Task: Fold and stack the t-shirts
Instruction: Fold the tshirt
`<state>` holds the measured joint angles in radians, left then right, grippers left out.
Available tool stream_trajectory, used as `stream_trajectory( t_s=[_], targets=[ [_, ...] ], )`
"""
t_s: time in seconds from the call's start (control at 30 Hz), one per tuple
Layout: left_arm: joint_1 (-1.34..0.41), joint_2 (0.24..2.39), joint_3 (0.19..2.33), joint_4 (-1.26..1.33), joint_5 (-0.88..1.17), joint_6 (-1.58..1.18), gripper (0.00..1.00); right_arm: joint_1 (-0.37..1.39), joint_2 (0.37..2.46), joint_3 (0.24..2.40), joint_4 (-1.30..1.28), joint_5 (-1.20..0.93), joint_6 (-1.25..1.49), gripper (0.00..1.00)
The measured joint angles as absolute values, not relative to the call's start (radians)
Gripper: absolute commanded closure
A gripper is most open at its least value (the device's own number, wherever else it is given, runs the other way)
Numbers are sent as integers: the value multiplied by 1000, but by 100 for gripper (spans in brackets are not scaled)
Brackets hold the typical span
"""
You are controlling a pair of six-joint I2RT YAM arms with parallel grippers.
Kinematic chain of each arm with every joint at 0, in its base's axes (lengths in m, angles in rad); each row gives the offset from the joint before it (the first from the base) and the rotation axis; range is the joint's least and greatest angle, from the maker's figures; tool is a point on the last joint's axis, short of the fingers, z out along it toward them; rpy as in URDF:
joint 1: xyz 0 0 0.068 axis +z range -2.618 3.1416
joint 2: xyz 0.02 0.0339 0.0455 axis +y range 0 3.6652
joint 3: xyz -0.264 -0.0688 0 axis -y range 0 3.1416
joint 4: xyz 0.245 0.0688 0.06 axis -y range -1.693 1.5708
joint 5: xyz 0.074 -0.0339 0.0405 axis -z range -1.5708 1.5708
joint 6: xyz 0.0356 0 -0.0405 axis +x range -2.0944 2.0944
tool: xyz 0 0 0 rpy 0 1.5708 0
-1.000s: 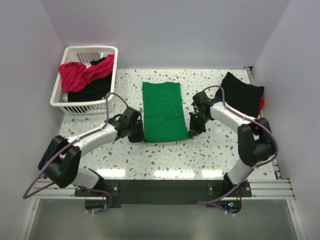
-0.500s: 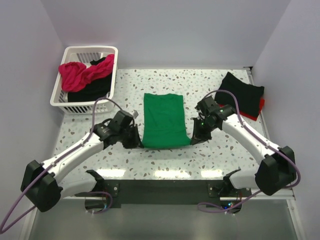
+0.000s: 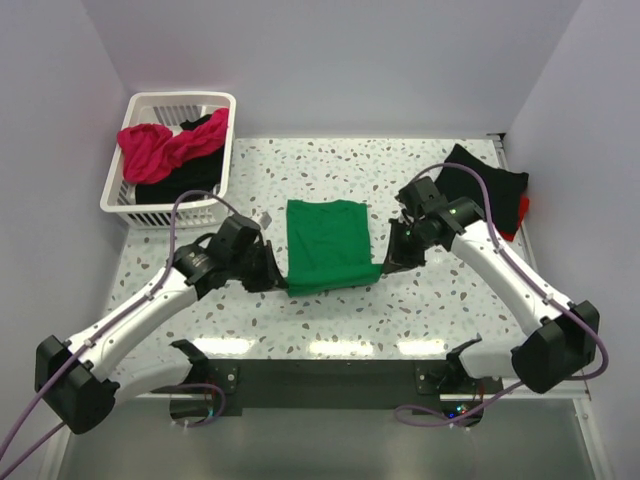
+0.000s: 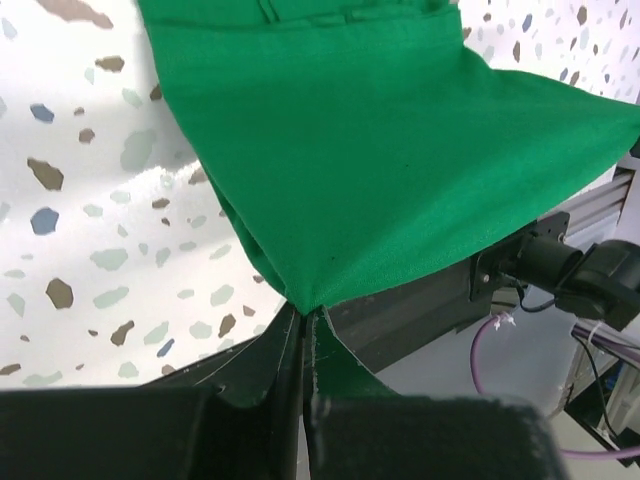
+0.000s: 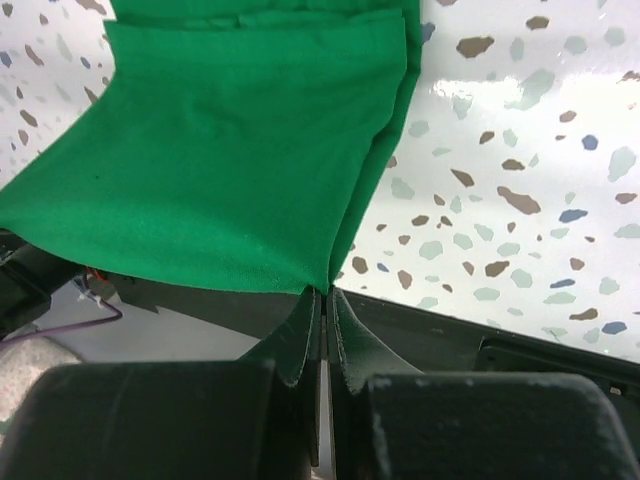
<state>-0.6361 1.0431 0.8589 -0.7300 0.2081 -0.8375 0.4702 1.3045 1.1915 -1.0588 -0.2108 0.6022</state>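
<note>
The pinched corner in my left gripper goes outward over the cloth next and gets released beside the t-shirt's far edge (image 3: 296, 206), which lies flat.
A bright green t-shirt (image 3: 327, 244), folded into a narrow strip, has its far part on the speckled table and its near edge lifted. My left gripper (image 3: 278, 283) is shut on its near left corner (image 4: 300, 300). Pinching the near right corner (image 5: 325, 285) is my right gripper (image 3: 386, 263), also shut. The cloth (image 4: 390, 150) hangs taut between the two grips. A folded black t-shirt (image 3: 487, 186) lies at the far right on top of a red one (image 3: 523, 211). More t-shirts, magenta-pink (image 3: 160, 148) and black (image 3: 185, 180), sit in the basket.
A white slatted plastic basket (image 3: 122, 200) stands at the far left corner of the table. Walls close the table in on the left, back and right. The arms' mounting rail (image 3: 330, 378) runs along the near edge.
Both grippers have lifted the green t-shirt's near edge and drawn the far edge toward me, shortening the strip on the table. Both arms have risen higher.
</note>
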Motion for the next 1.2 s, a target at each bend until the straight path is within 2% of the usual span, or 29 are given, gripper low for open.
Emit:
stream_trajectory(
  t_s=[0.4,0.77,1.2],
  targets=[
    [-595,1246,1026,-688,180,-764,100,435,1514,1430,-1052,-146,584,100],
    [-435,1391,1050,-609,291,-667,100,410,1724,1609,-1036,-142,566,100],
    [-324,1642,1229,-577,369,-576,100,359,1987,1891,-1035,-142,542,100]
  ],
)
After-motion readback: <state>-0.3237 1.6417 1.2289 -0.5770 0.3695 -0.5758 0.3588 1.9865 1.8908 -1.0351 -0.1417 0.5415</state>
